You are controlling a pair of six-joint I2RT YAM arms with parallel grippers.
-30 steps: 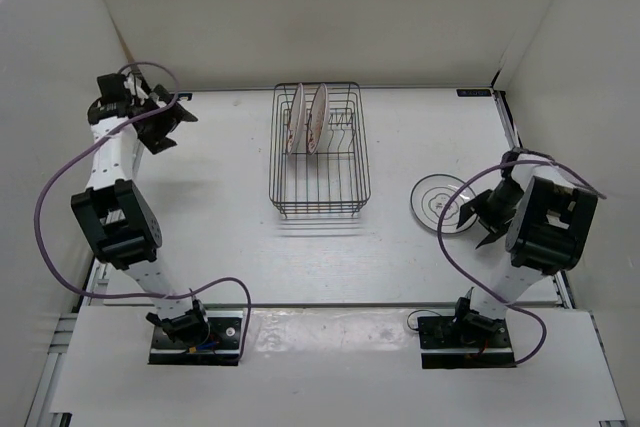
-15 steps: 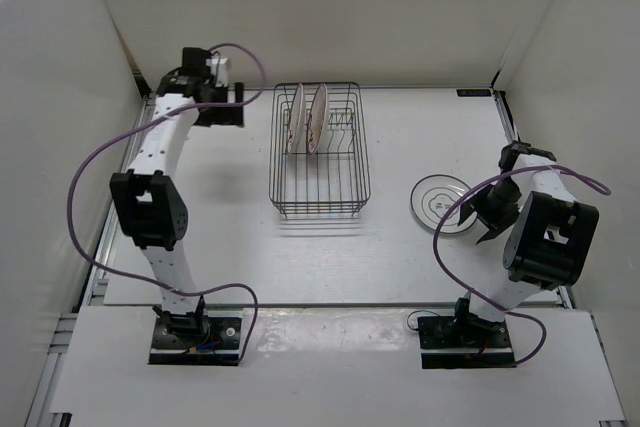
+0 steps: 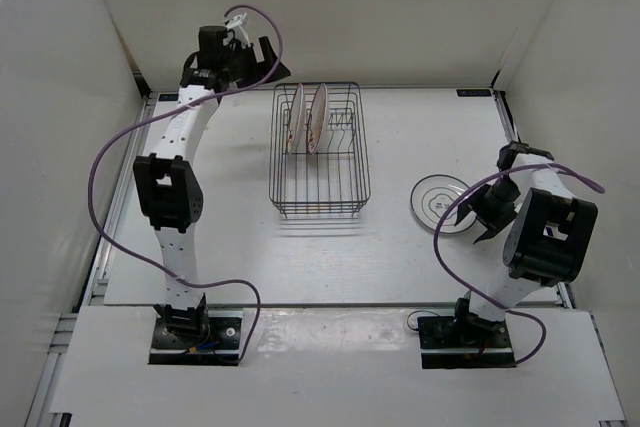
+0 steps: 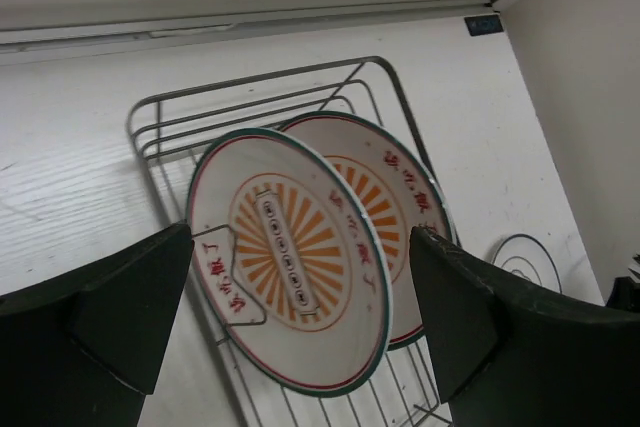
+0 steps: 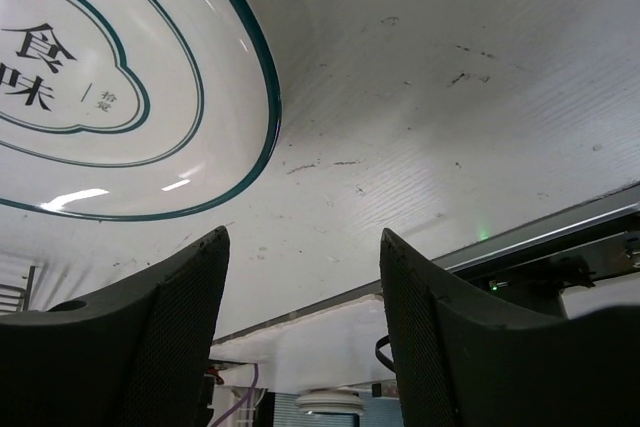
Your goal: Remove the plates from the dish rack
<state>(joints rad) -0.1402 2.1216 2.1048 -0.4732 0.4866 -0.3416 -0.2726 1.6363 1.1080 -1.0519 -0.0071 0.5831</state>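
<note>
The nearer plate overlaps the farther one, so next my left gripper should move down toward the right in the top view, with its open fingers around the nearer plate's upper rim (image 3: 299, 89) (image 4: 368, 225).
The dark wire dish rack (image 3: 320, 187) stands mid-table with two white plates with orange-red sunburst centres (image 3: 296, 119) (image 3: 317, 118) upright at its far end. In the left wrist view the nearer plate (image 4: 290, 257) overlaps the farther one (image 4: 400, 197), inside the rack (image 4: 150, 132). My left gripper (image 3: 268, 59) is open, raised at the back just left of the rack, above the plates. A third plate with dark rings (image 3: 440, 202) lies flat on the table at right, and shows in the right wrist view (image 5: 110, 87). My right gripper (image 3: 480, 212) is open and empty beside its right edge.
White walls enclose the table on three sides. A black label (image 3: 473, 93) sits at the back right. Purple cables loop from both arms. The table's near edge (image 5: 330, 292) shows in the right wrist view.
My left arm has swung from the far left corner toward the rack's back left and now looks down on the two plates. The right gripper has shifted slightly by the ringed plate.
</note>
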